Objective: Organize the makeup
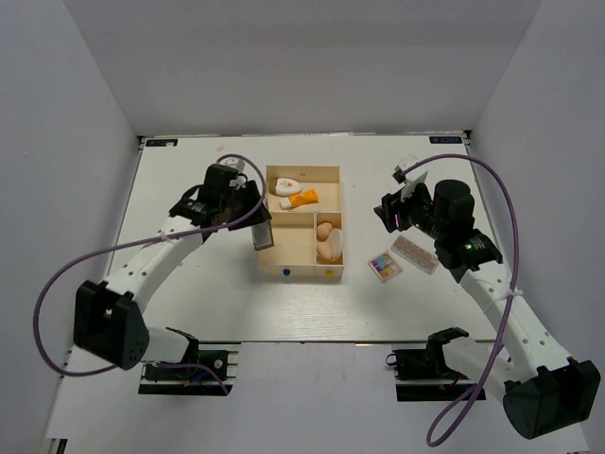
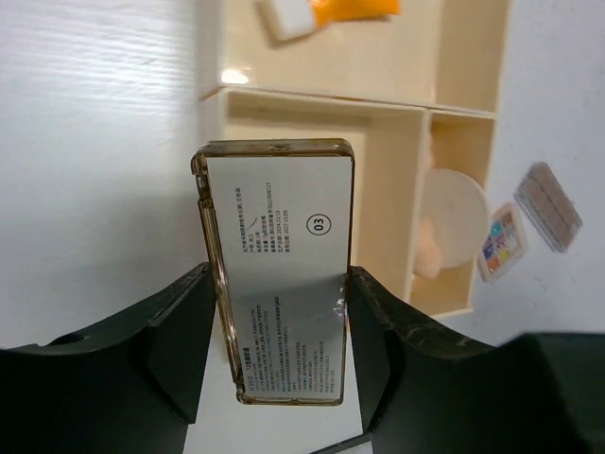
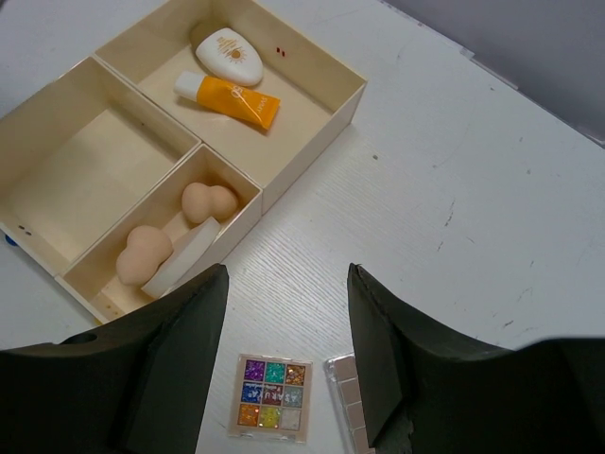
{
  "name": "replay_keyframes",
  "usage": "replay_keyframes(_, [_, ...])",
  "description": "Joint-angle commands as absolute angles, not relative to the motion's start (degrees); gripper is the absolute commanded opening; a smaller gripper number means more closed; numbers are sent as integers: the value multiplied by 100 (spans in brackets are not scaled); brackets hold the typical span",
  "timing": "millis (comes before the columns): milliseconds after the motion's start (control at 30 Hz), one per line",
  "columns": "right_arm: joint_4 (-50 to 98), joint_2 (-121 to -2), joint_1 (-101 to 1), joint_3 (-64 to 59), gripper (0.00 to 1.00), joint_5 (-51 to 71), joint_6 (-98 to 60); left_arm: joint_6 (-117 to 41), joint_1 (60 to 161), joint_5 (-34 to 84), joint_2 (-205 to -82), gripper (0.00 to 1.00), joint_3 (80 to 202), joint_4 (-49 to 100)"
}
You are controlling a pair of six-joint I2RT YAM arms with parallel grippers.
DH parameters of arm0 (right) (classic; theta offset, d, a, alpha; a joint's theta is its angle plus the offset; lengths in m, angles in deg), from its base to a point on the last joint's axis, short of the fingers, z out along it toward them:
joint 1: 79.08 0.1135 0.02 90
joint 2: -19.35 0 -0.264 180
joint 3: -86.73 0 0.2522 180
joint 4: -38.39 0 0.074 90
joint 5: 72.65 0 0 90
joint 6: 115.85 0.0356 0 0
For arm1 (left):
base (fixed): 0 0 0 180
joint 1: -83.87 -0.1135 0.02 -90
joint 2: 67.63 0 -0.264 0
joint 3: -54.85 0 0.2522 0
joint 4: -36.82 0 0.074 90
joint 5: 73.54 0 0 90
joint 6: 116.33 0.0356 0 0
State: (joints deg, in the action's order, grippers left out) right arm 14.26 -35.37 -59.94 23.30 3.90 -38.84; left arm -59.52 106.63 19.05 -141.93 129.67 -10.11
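The palette in the robot's left gripper should next go down toward the right in the top view, into the box's near section [image 1: 291,241] [image 2: 367,197] beside the sponges, since that section is empty.
My left gripper [image 2: 274,322] is shut on a flat gold-edged palette [image 2: 276,274], label side showing, and holds it above the left edge of the cream plastic box [image 1: 331,270]; the palette also shows in the top view [image 1: 262,233]. The box holds an orange tube [image 3: 227,97] and a white teardrop piece [image 3: 228,56] in the far compartment, and two beige sponges [image 3: 209,200] with a round cream puff [image 3: 182,258] in the near right one. My right gripper [image 3: 288,359] is open above a multicoloured palette [image 3: 272,394] and a beige-toned palette [image 3: 345,397] on the table.
The box's near left compartment [image 3: 80,184] has nothing in it. Grey walls enclose the white table [image 1: 189,312] on three sides. The two loose palettes lie right of the box in the top view [image 1: 402,257].
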Motion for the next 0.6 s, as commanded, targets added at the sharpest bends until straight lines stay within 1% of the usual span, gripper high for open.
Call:
replay_keyframes(0, [1575, -3506, -6053, 2410, 60, 495, -3868, -5613, 10891, 2763, -14680, 27, 13356, -595])
replay_keyframes(133, [1610, -3515, -6053, 2445, 60, 531, -3894, -5613, 11093, 2412, -15155, 31, 13593, -462])
replay_keyframes(233, [1619, -3550, -6080, 2446, 60, 540, -3894, -5727, 11208, 2236, -15455, 36, 13620, -366])
replay_keyframes(267, [1610, -3558, -6088, 2446, 60, 540, -3894, -5779, 11269, 2183, -15551, 40, 13620, -357])
replay_keyframes(333, [1610, -3576, -6088, 2446, 60, 566, -3894, -5876, 11331, 2095, -15639, 43, 13594, -279])
replay_keyframes(367, [1619, -3585, -6097, 2454, 60, 566, -3903, -5894, 11384, 2042, -15718, 49, 13594, -287])
replay_keyframes(433, [1619, -3602, -6106, 2454, 60, 575, -3894, -5920, 11436, 1954, -15771, 55, 13611, -322])
replay_keyframes(500, [1619, -3620, -6097, 2454, 60, 566, -3903, -5912, 11490, 1840, -15833, 65, 13620, -357])
replay_keyframes(567, [1619, -3629, -6097, 2446, 60, 575, -3894, -5912, 11551, 1726, -15842, 68, 13664, -427])
